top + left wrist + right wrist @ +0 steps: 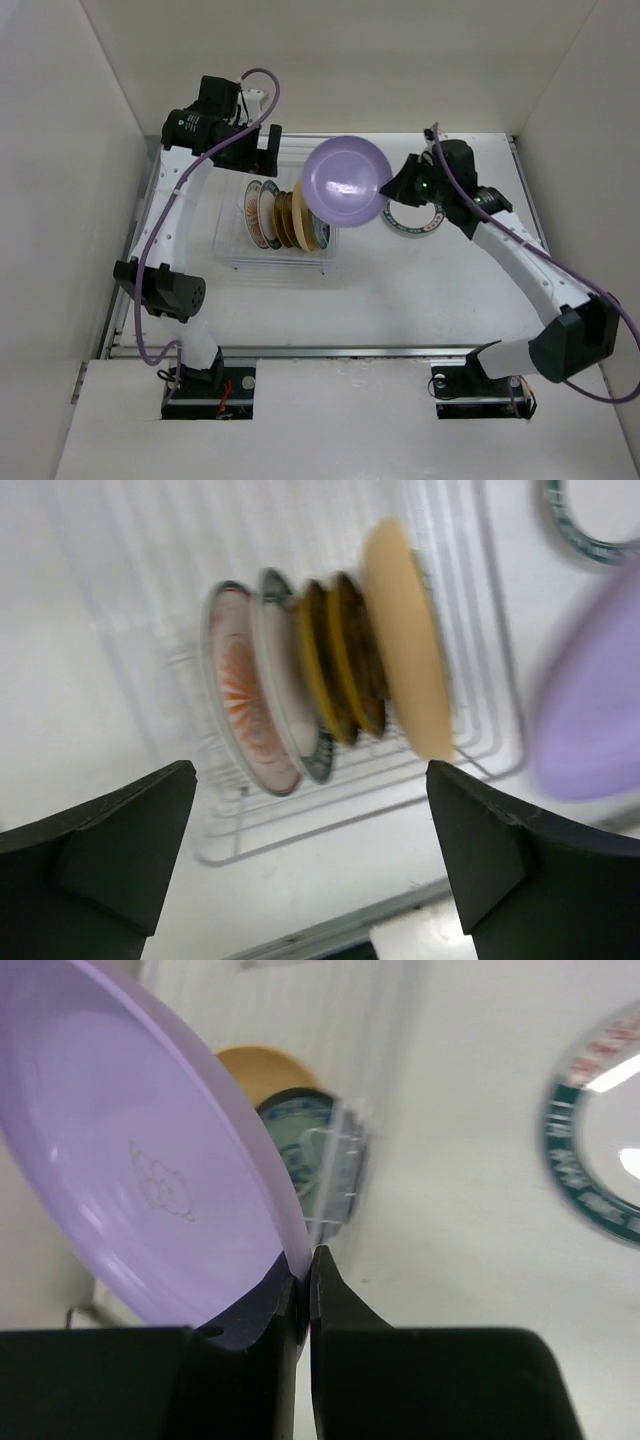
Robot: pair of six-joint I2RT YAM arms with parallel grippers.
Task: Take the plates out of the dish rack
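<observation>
My right gripper brings the lavender plate back and down next, away from the rack, to the empty table on the teal-rimmed plate's near side [408, 283] [530, 1287].
My right gripper [390, 190] [305, 1270] is shut on the rim of the lavender plate [346, 180] [140, 1180] and holds it in the air just right of the white wire dish rack [235, 250] [300, 830]. Several plates stand on edge in the rack: white-orange [240, 695], white with teal rim [290, 705], brown-gold [335, 660] and yellow [405, 645]. A teal-rimmed white plate [415, 218] [590, 1150] lies flat on the table right of the rack. My left gripper [265, 150] [310, 860] is open and empty above the rack's far side.
White walls close in the table on the left, back and right. A metal rail [330, 350] runs along the table's near edge. The left arm's purple cable [160, 225] hangs along the rack's left side.
</observation>
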